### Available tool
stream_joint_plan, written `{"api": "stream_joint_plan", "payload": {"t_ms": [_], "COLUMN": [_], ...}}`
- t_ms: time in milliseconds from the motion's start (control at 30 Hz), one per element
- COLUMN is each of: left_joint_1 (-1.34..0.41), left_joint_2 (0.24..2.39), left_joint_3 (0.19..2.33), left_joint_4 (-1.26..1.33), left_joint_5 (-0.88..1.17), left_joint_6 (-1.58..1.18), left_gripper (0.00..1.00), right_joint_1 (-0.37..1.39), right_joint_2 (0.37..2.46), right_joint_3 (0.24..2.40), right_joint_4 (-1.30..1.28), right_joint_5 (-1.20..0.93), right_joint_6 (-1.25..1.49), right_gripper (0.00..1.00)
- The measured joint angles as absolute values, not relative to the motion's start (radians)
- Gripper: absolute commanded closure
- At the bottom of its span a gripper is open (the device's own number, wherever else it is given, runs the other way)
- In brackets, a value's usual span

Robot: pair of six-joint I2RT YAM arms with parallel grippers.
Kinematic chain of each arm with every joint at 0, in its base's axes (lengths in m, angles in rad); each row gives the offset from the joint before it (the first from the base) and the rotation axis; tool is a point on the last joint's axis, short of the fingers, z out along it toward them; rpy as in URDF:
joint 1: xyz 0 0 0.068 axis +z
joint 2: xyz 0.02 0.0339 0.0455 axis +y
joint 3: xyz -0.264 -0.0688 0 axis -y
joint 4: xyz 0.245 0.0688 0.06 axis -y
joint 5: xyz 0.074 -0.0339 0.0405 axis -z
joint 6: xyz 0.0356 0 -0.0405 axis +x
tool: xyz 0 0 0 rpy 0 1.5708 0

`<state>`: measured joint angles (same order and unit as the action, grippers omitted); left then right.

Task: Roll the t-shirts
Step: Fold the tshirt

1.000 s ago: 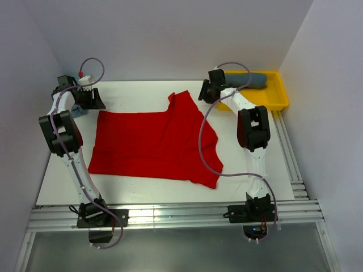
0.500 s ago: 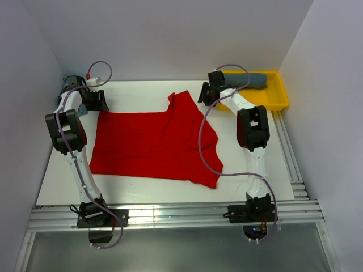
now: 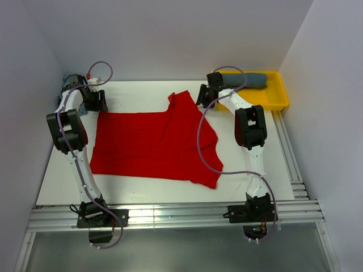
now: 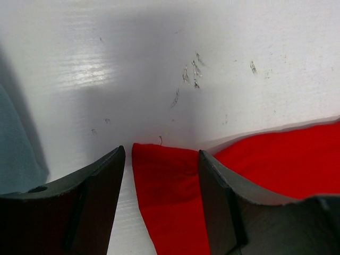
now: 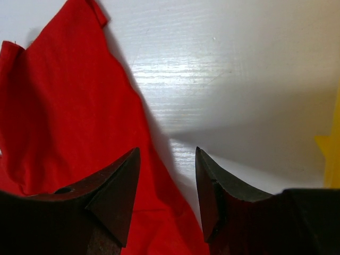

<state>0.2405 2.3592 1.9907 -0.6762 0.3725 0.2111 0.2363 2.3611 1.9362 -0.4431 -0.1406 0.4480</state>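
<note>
Next, my left gripper stays in place and closes its fingers on the red t-shirt's corner by the teal cloth (image 3: pixel 102 113), since that corner already lies between them.
A bright red t-shirt (image 3: pixel 153 141) lies spread flat on the white table, sleeves to the right. My left gripper (image 3: pixel 100 104) is open at the shirt's far left corner. In the left wrist view that corner (image 4: pixel 164 196) lies between the two fingers of the left gripper (image 4: pixel 162 153), not pinched. My right gripper (image 3: pixel 202 100) is open over the shirt's far right edge. In the right wrist view the red t-shirt's edge (image 5: pixel 64 106) runs between the fingers of the right gripper (image 5: pixel 167 153). A rolled slate blue-grey t-shirt (image 3: pixel 252 79) lies in the yellow tray.
The yellow tray (image 3: pixel 279 97) stands at the far right corner, just behind the right arm. A pale teal cloth (image 4: pixel 16 149) lies by the left wall next to the left gripper. White walls close in the table on three sides.
The left gripper has shifted a little to the right, onto the shirt's far left corner. The right gripper has edged slightly left. The shirt lies as before.
</note>
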Motion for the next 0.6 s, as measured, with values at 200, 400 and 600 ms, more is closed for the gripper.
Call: {"api": "stream_joint_plan", "payload": {"t_ms": [200, 400, 600], "left_joint_1": [0.241, 0.237, 0.227], "left_joint_2": [2.379, 2.400, 2.402], "left_joint_3": [2.019, 2.047, 2.056], "left_joint_4": [-0.704, -0.732, -0.748], "left_joint_5": [0.380, 0.379, 0.378], "left_joint_6": [0.212, 0.210, 0.198], "left_gripper": [0.43, 0.67, 0.84], "right_joint_1": [0.236, 0.237, 0.238], "right_joint_2": [2.363, 2.365, 2.380], "right_joint_3": [1.937, 1.938, 1.948], "right_joint_4": [-0.445, -0.450, -0.459], "right_joint_5": [-0.171, -0.196, -0.208], "right_joint_6": [0.447, 0.444, 0.435], "right_gripper": [0.46, 0.46, 0.45]}}
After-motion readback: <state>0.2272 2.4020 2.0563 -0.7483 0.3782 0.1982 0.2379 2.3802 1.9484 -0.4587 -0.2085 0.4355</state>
